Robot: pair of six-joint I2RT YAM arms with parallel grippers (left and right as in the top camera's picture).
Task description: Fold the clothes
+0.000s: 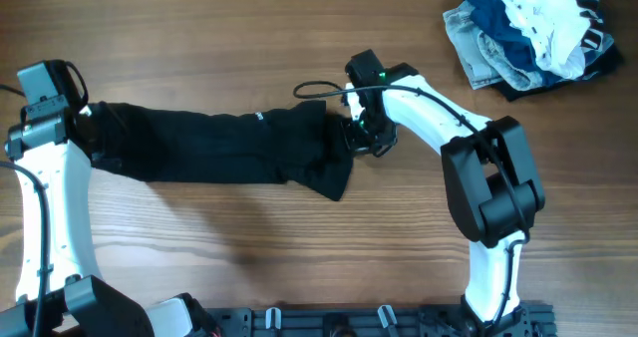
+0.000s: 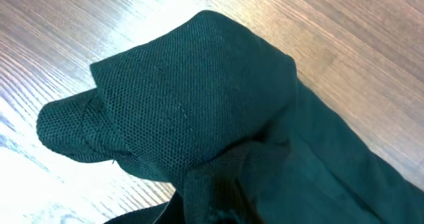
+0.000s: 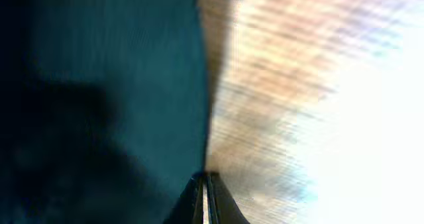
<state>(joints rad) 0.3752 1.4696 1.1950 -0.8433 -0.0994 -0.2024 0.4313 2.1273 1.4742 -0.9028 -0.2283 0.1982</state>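
Note:
The robot's left gripper will bring the black garment's held end to the right in the overhead view, toward the black garment's middle (image 1: 235,146), and let it go, as the garment lies stretched long.
The black garment (image 1: 219,143) lies stretched in a long band across the wooden table, with a tiny white mark (image 1: 257,117) on its far edge. My left gripper (image 1: 88,128) is at its left end. In the left wrist view the mesh fabric (image 2: 199,98) bunches up and runs down into my jaws, hiding the fingertips. My right gripper (image 1: 357,133) is at the garment's right end. In the right wrist view its fingers (image 3: 205,184) are pressed together at the straight edge of the dark fabric (image 3: 119,85), with bare wood to the right.
A pile of denim, blue, white and striped garments (image 1: 533,33) sits at the back right corner. A black cable (image 1: 314,90) loops off the right arm above the garment. A black rail (image 1: 379,319) runs along the table's front edge.

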